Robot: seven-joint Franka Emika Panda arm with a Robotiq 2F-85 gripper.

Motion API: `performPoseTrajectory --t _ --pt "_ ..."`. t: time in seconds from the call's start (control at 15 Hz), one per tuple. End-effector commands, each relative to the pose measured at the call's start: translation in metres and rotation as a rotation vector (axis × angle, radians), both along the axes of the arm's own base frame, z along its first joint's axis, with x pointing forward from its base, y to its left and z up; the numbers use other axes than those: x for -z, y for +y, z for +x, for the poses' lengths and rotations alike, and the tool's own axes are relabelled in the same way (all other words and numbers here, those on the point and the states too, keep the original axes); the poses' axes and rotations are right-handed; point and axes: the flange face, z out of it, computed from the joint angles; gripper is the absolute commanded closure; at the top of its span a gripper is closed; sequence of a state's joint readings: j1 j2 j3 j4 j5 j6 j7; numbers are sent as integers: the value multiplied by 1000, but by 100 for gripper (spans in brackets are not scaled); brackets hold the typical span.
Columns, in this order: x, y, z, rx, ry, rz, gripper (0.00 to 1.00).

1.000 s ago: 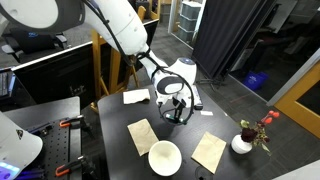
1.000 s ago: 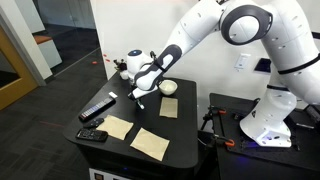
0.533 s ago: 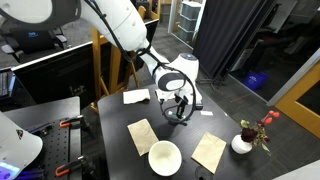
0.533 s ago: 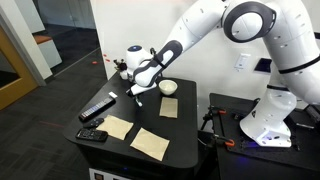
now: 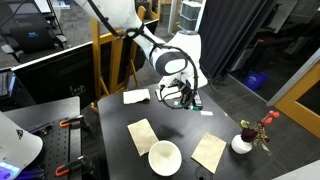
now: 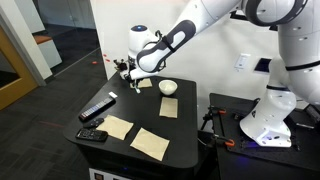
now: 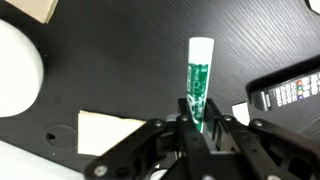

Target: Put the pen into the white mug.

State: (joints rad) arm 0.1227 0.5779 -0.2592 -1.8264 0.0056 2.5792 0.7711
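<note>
My gripper is well to the side of the bowl, so it should move next toward the left in the wrist view, over the white bowl's opening point(image 7: 14, 69), and let go of the pen point(image 7: 199, 72).
My gripper point(image 7: 196, 122) is shut on the pen point(image 7: 199, 72), a short green marker with a white tip that sticks out beyond the fingers. In both exterior views the gripper point(image 5: 180, 97) point(image 6: 133, 79) hangs well above the black table. The pen is small but in plain sight there. The white bowl point(image 5: 164, 157) point(image 6: 168, 88) stands on the table, apart from the gripper. In the wrist view the bowl point(image 7: 14, 70) is at the left edge, well left of the pen.
Tan paper sheets point(image 5: 143, 135) point(image 5: 209, 152) point(image 6: 148, 142) point(image 6: 118, 127) lie on the table. A black remote point(image 6: 97, 107) point(image 7: 290, 92) lies near the gripper. A small white pot with red flowers point(image 5: 243, 142) point(image 6: 121, 68) stands at a table corner.
The gripper has risen from just above the table to well above it, with the pen in it. The bowl, the sheets and the remote have not moved.
</note>
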Motion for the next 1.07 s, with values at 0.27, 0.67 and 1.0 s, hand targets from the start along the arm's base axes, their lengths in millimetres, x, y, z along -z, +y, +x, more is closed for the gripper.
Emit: performPoseTrajectory --t 0.27,0.67,1.0 --pt "-63 -15 -47 183 -101 -147 95" --pt "-74 -43 -80 360 -146 -284 95" --pt "-56 -57 -107 461 -119 -385 95"
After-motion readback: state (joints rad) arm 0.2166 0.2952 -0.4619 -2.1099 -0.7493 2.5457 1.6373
